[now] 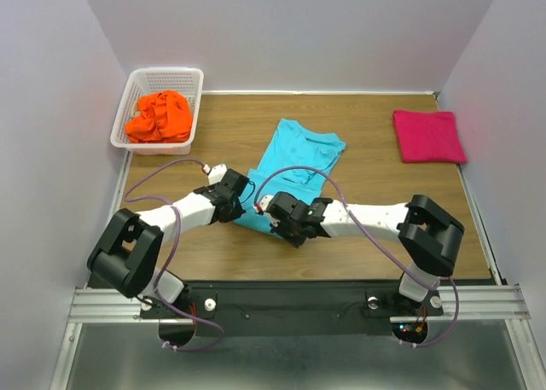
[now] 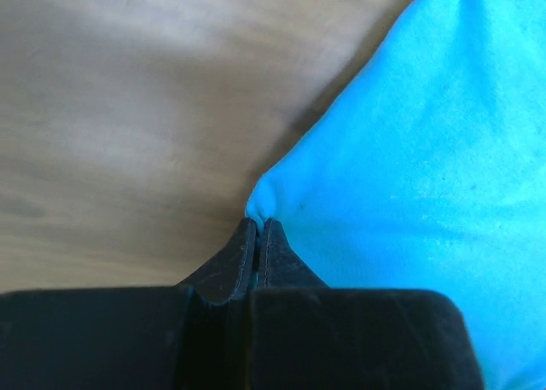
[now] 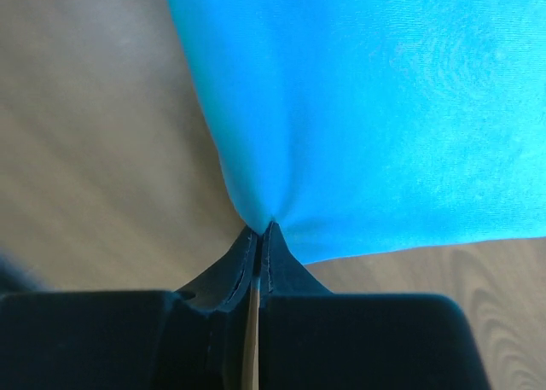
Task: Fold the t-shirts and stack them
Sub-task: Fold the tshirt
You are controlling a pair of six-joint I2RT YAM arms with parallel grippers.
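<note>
The shirt's sides are already folded in, so the robot's left gripper should next carry the pinched edge outward onto the collar end [image 1: 288,132] and let go of it there.
The turquoise-blue t-shirt [image 1: 299,164] lies with its sides folded in on the wooden table, collar end toward the back. My left gripper [image 1: 243,195] is shut on its near left edge, where the cloth [image 2: 409,151] bunches at the fingertips [image 2: 258,226]. My right gripper [image 1: 271,212] is shut on the near bottom hem, the cloth [image 3: 367,108] pulled to a point at its tips [image 3: 260,229]. A magenta-pink t-shirt [image 1: 428,136] lies folded at the back right. Crumpled in the basket sits a bright orange t-shirt [image 1: 159,117].
A white lattice basket [image 1: 189,76] stands at the back left corner of the table. Grey walls close in the table on three sides. Both arms stretch inward from their bases at the near edge.
</note>
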